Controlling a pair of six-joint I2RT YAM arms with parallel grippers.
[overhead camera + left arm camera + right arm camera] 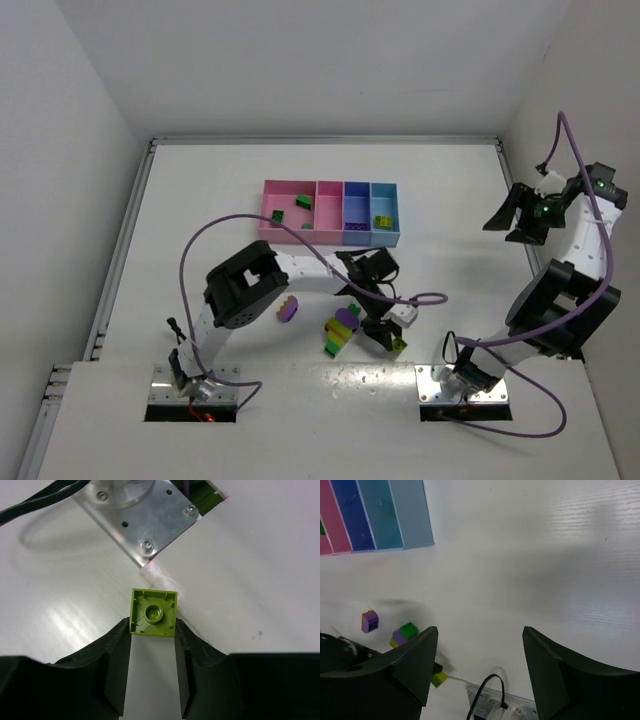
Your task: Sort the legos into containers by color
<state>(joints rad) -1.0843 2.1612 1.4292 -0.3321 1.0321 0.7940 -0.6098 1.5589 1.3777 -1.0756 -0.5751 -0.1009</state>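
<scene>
The light blue bin, already holding a yellow-green lego, lies outward. My left gripper rises next, moves outward over the bin's far end (pixel 383 198) and releases.
My left gripper (pixel 385 338) is shut on a yellow-green lego (pixel 153 612), which sits at the fingertips with its hollow underside facing the wrist camera. It also shows in the top view (pixel 399 347), low over the table's near middle. A multicoloured clump (pixel 343 330) of green, purple and yellow-green legos lies just left of it. A purple and orange piece (pixel 287 310) lies further left. The four joined bins (pixel 330 236) stand behind, holding dark green legos (pixel 302 202) in the wide pink one and a yellow-green lego (pixel 383 222) in the light blue one. My right gripper (pixel 515 222) is open and empty, raised at the far right.
The right arm's metal base plate (pixel 145 515) lies just beyond the held lego. A purple cable (pixel 420 298) loops over the table beside my left gripper. In the right wrist view the clump (pixel 406 632) and the bins (pixel 380 515) show far below.
</scene>
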